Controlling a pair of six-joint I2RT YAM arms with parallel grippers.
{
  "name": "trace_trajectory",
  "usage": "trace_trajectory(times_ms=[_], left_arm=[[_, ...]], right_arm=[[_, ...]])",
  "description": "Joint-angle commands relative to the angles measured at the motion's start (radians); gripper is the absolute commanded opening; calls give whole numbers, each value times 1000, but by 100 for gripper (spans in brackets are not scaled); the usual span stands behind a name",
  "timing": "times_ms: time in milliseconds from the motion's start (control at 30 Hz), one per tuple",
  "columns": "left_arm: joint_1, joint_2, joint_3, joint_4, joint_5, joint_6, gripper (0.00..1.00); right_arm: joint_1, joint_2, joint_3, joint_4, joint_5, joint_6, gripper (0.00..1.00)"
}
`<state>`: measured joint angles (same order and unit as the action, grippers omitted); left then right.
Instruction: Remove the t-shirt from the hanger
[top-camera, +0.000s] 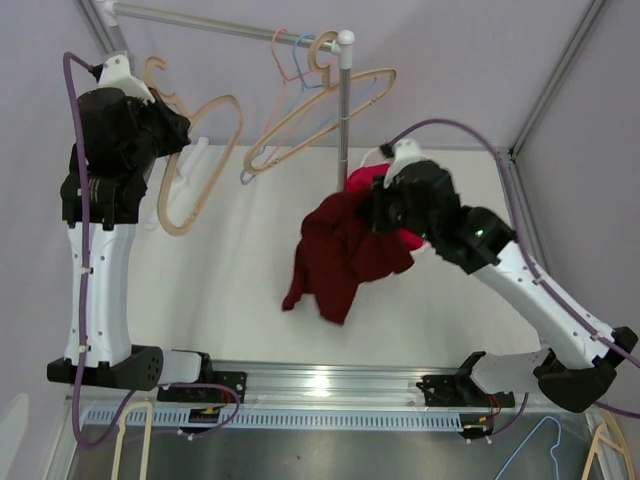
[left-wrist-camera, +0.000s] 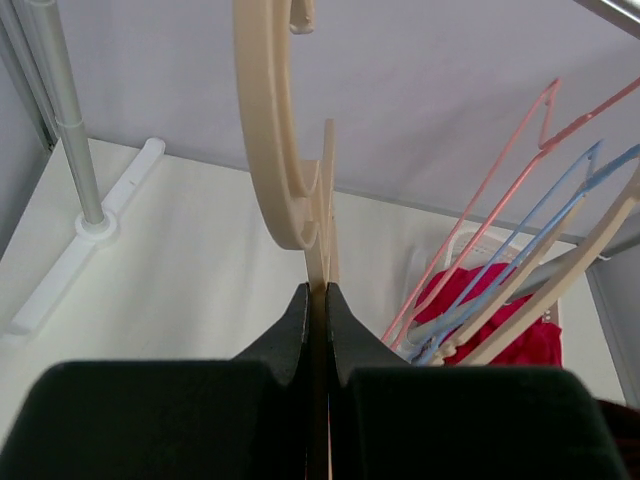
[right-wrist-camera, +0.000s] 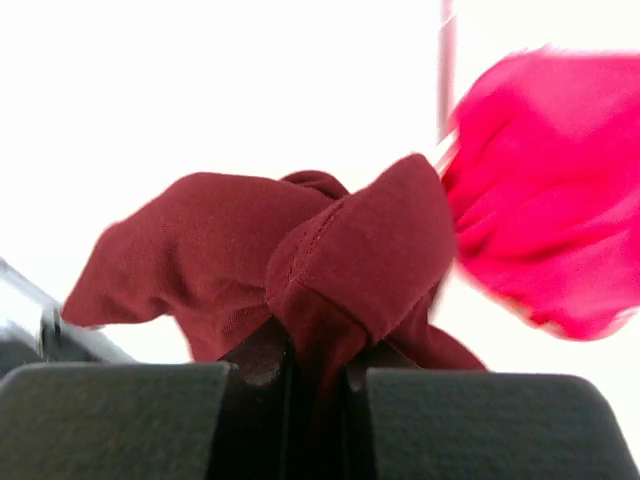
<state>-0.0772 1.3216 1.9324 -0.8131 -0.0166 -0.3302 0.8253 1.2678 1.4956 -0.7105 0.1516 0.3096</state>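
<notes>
The t-shirt (top-camera: 338, 255), already off the hanger, goes outward and down to the bright pink cloth (top-camera: 367, 178) next. My right gripper carries it and then releases it, since the cloth lies below and outward.
My left gripper (top-camera: 172, 128) is shut on a bare beige hanger (top-camera: 208, 160), held up at the far left. In the left wrist view the gripper (left-wrist-camera: 316, 296) pinches the hanger's (left-wrist-camera: 278, 150) neck below the hook. My right gripper (top-camera: 376, 212) is shut on a dark red t-shirt (top-camera: 338, 255), which hangs bunched from it above the table, apart from the beige hanger. In the right wrist view the gripper (right-wrist-camera: 318, 345) clamps a fold of the t-shirt (right-wrist-camera: 330, 250).
A clothes rack pole (top-camera: 345, 100) and its bar (top-camera: 220, 22) carry beige, pink and blue hangers (top-camera: 310, 95). A bright pink cloth (top-camera: 368, 180) lies behind the right gripper and shows in the right wrist view (right-wrist-camera: 550, 230). More hangers (top-camera: 545, 455) lie at the near edge.
</notes>
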Motion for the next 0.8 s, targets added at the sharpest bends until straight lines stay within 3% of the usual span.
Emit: trace_trajectory(times_ms=[0,167,433,767], left_arm=[[10,31,79,46,21,43,1],[10,50,109,61,-57,105,1],[8,57,63,193,-13,163,1],[7,119,62,315,96,264,1]], right_arm=[[-81,42,167,-76,20,-49,0],[-225,136,409,-107,22,-81,0],[-390,298,737,-101,-50,-86,0],[-532,380,862,-79,-106,-93,0]])
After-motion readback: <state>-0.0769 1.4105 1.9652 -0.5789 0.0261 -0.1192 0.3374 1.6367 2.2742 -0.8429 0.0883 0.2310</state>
